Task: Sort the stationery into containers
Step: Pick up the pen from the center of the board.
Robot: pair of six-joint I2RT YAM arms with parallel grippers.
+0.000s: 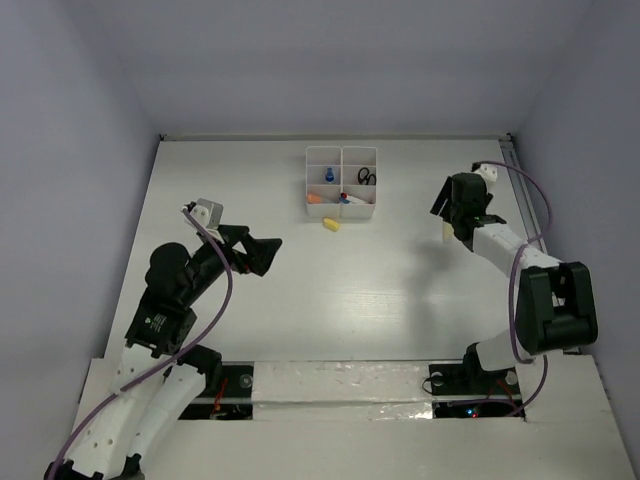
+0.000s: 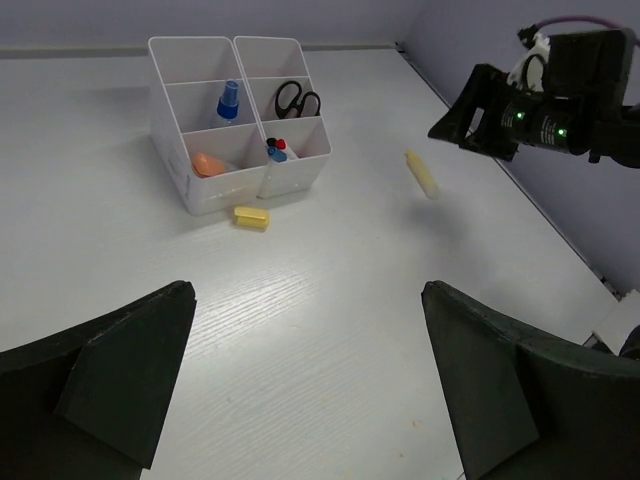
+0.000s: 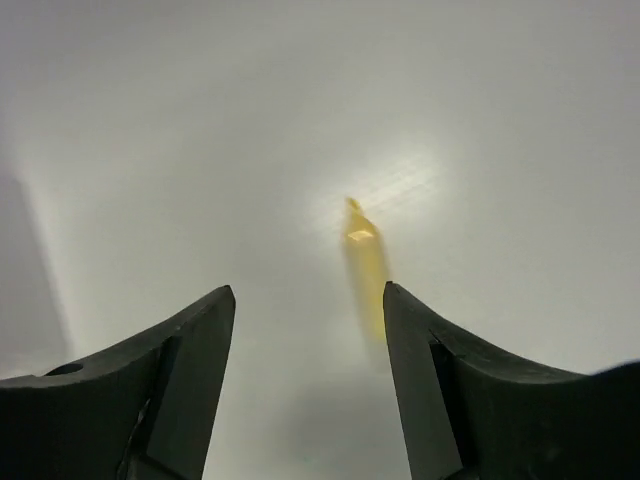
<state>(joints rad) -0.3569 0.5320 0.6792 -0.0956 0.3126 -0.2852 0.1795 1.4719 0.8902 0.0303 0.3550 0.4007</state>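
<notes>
My left gripper needs to ease to the right in the top view next, to take the cream pen's blunt end (image 1: 447, 238) (image 2: 430, 190) once my right gripper has picked the pen up and brought it over.
The white organiser tray (image 1: 341, 165) stands at the far middle of the table. In the left wrist view its wall (image 2: 185, 185) encloses black-handled scissors (image 2: 296, 98), a blue-capped item (image 2: 229, 98), an orange item (image 2: 207, 163) and red- and blue-capped pens (image 2: 275, 150). A yellow eraser (image 1: 331, 225) lies on the table just in front of the tray (image 2: 251, 217). A cream tube (image 1: 446, 232) lies at the right (image 2: 421, 172), blurred in the right wrist view (image 3: 365, 265). My right gripper (image 3: 308, 292) is open and empty, hovering over the tube (image 1: 445, 208). My left gripper (image 1: 262, 247) is open and empty, well short of the tray (image 2: 308, 290).
Pale lavender walls edge the table at the back and at the right, close to my right arm (image 1: 520, 260). A purple cable (image 1: 530, 200) loops along the right arm.
</notes>
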